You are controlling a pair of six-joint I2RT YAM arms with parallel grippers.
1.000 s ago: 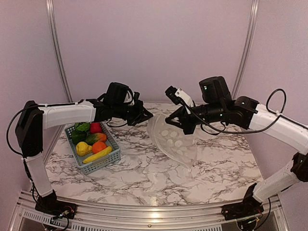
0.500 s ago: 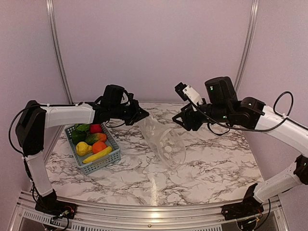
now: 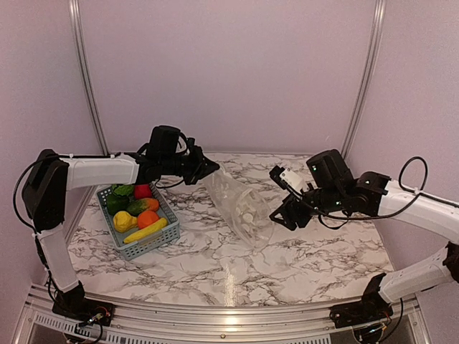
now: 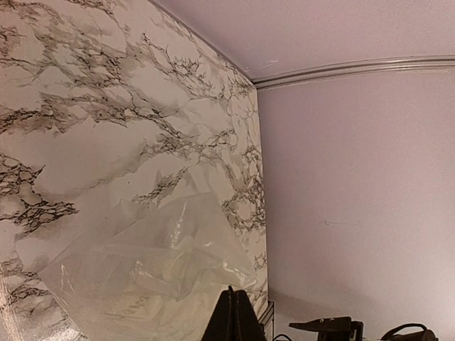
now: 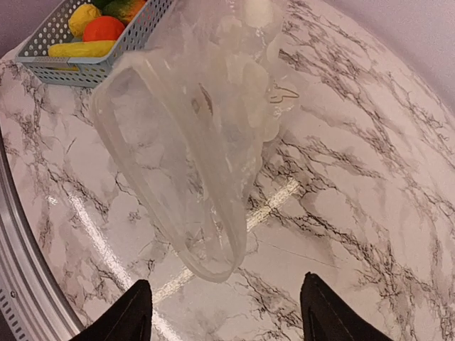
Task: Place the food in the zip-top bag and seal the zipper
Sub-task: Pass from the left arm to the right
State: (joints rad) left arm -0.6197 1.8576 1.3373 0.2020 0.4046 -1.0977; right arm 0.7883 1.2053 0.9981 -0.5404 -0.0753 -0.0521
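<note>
My right gripper eases to the left in the top view next and closes on the zipper loop's closest end, since it hangs there.
The zip-top bag hangs slanted over the middle of the table, clear and crinkly with white dots. My left gripper is shut on its upper corner; in the left wrist view the shut fingertips sit against the bag. My right gripper is open just right of the bag's lower end and is not touching it. In the right wrist view the bag hangs ahead of the open gripper, and its zipper forms an open loop at the mouth. The food lies in the basket at the left.
The grey-blue slotted basket stands on the marble table's left side and also shows at the top left of the right wrist view as the basket. A metal rail runs along the near edge. Purple walls enclose the table.
My right gripper has opened, let go of the bag and dropped down to the right. The bag has swung down and now hangs from the left gripper alone, which shifted slightly left.
</note>
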